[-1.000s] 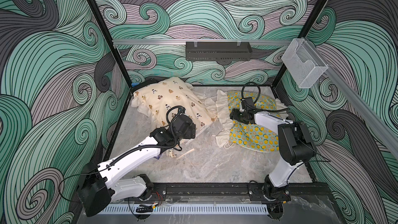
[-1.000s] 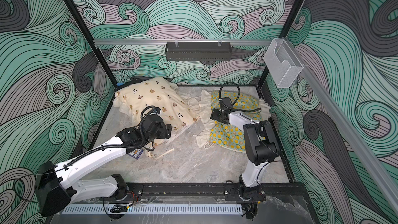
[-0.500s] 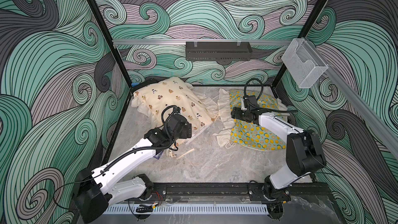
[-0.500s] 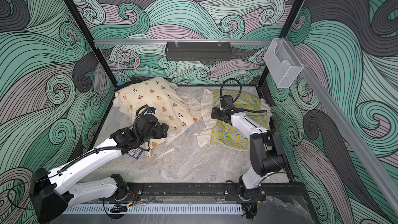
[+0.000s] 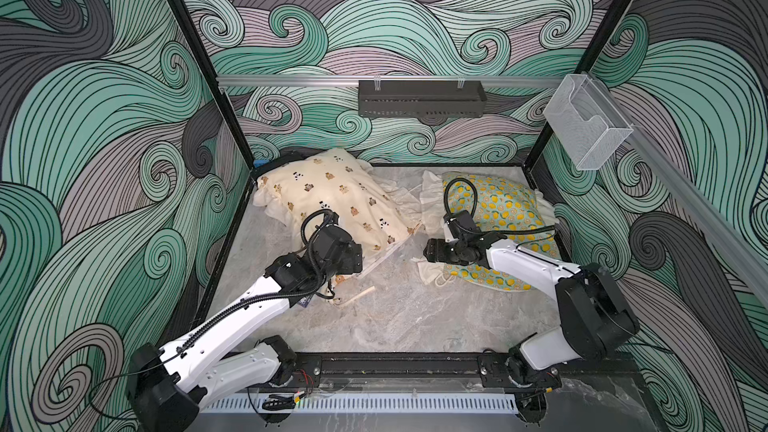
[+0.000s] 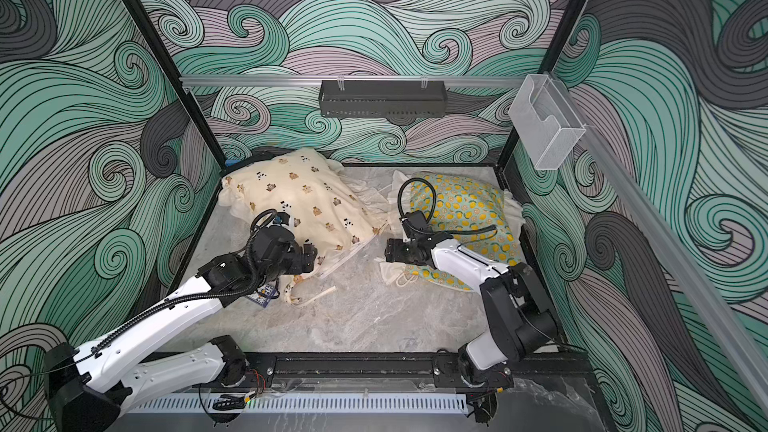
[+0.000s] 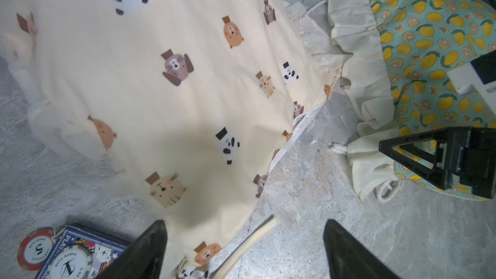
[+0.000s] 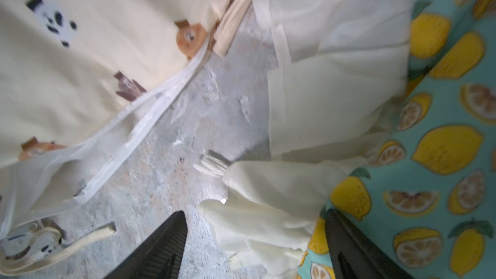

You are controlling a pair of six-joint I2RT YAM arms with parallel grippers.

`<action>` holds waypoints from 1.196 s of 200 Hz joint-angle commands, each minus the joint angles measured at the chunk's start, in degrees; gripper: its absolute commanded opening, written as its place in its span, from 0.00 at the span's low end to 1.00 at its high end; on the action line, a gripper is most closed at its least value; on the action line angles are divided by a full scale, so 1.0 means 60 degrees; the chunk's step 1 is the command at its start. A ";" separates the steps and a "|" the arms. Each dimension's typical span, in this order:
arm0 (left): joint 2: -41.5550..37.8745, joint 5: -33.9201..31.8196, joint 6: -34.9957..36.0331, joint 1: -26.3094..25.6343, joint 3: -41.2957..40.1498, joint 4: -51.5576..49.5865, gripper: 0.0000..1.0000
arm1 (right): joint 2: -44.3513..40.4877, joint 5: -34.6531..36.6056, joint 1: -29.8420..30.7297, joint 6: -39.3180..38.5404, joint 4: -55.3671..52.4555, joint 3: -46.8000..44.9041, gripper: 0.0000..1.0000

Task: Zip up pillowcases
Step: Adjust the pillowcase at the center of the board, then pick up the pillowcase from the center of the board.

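The cream pillowcase's near corner is below and back of my open left gripper, so my gripper will next move back and down to close on the bear-printed tip.
The cream pillowcase with bears and pandas lies at the back left. The mint lemon pillowcase lies at the back right. My left gripper is open over the cream case's near corner, holding nothing. My right gripper is open at the lemon case's near left corner. That case's cream ruffle lies loose between its fingers. White edge tape runs along the cream case's side.
A blue card box and poker chips lie by my left gripper. A loose cream strap trails on the marble floor. A black rack and a clear holder hang on the walls.
My right gripper has come off the lemon case toward the front and left, down to its ruffled corner, and its jaws have widened. The left wrist has shifted slightly left.
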 commanded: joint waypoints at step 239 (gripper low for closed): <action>0.2306 -0.0189 -0.0400 0.0058 -0.1332 -0.0860 0.53 | -0.2220 0.1653 0.1863 0.0278 -0.1122 -0.1018 0.87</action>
